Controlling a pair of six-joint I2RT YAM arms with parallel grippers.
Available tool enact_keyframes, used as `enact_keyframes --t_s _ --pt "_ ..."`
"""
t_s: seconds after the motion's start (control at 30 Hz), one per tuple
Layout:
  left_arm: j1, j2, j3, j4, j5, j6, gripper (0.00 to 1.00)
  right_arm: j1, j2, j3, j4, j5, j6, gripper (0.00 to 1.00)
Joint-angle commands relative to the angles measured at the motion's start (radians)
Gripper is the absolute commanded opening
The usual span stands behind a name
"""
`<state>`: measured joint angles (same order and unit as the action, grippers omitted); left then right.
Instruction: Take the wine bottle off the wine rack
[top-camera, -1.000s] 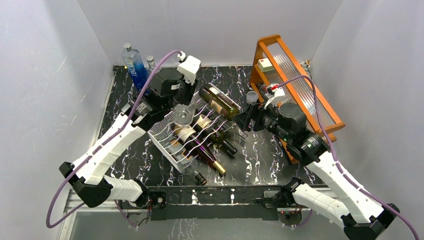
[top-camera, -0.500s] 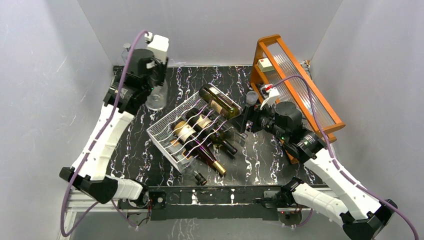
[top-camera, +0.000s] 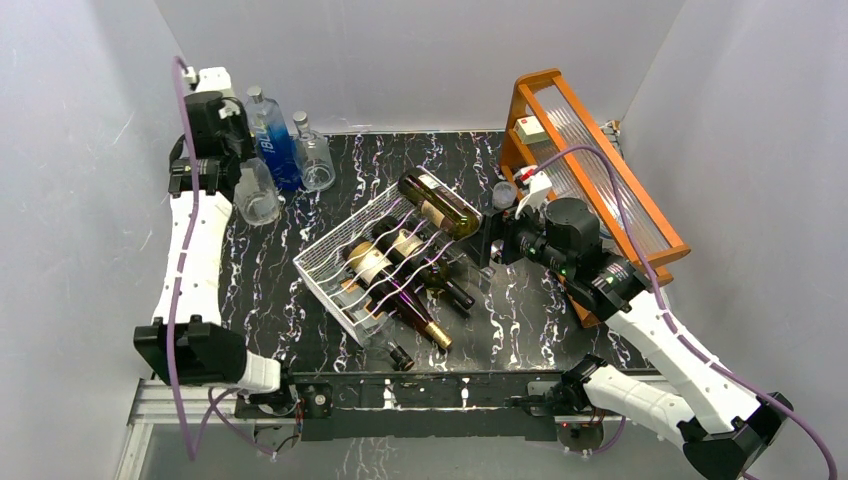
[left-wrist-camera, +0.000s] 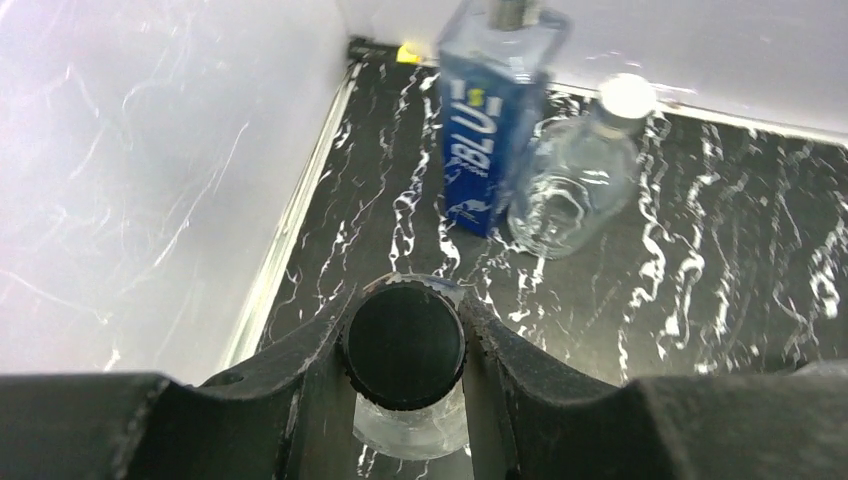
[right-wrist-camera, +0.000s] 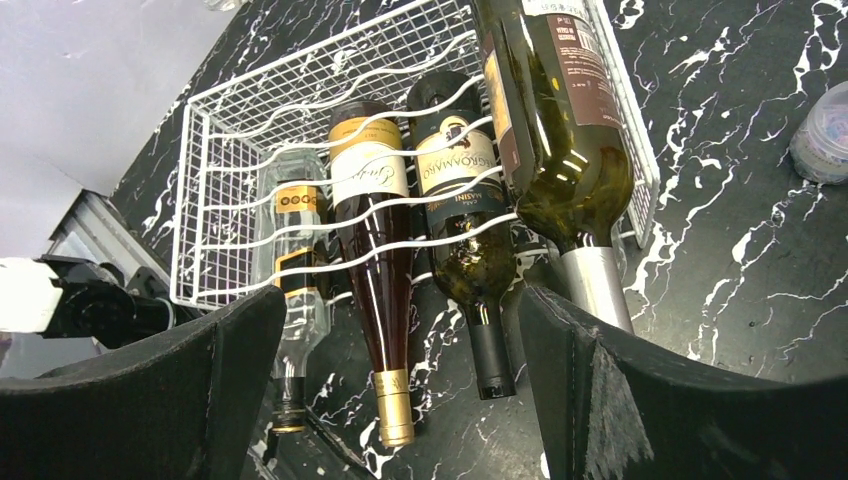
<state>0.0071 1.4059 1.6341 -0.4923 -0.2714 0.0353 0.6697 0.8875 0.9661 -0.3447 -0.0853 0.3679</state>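
Observation:
I will next lower the clear bottle outward with my left gripper to the bare tabletop (left-wrist-camera: 382, 246) beside the blue bottle, below and outward of it. I will stand the bottle there and let go.
The white wire wine rack (top-camera: 322, 268) sits mid-table, also in the right wrist view (right-wrist-camera: 225, 150). In its cradles lie a clear bottle (right-wrist-camera: 290, 250), an amber bottle with gold foil (right-wrist-camera: 375, 250) and a dark green bottle (right-wrist-camera: 465, 230). A big olive wine bottle (top-camera: 440, 203) lies on the rack's far end (right-wrist-camera: 555, 130). My left gripper (top-camera: 240, 172) at the far left is shut on the neck of a clear glass bottle (top-camera: 258, 203) with a black cap (left-wrist-camera: 404, 345), between my fingertips (left-wrist-camera: 405, 300). My right gripper (top-camera: 490, 240) is open beside the rack, by the bottle necks (right-wrist-camera: 400, 300).
A blue bottle (top-camera: 270, 140) and a small clear bottle (top-camera: 313, 160) stand at the back left, close to the held bottle (left-wrist-camera: 490, 120). An orange wooden frame (top-camera: 600, 170) stands at the right. A small clear cup (top-camera: 503, 193) sits near it.
My left arm has carried the clear glass bottle from over the rack to the far left, next to the blue bottle. The right gripper has hardly moved.

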Motion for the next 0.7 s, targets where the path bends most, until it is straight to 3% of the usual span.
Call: enact_keyframes --t_s 0.0,0.37,0.67 --pt "0.12 0.012 -0.029 0.294 0.051 -0.142 0.0 -0.001 0.001 0.052 0.022 0.021 -0.044 0.98" --pt "0.278 0.212 -0.056 0.515 0.114 -0.19 0.0 -0.001 0.022 0.072 0.03 0.051 -0.084 0.98" --pt "0.294 0.356 0.023 0.567 0.188 -0.148 0.0 -0.003 0.083 0.098 0.035 0.051 -0.093 0.98"
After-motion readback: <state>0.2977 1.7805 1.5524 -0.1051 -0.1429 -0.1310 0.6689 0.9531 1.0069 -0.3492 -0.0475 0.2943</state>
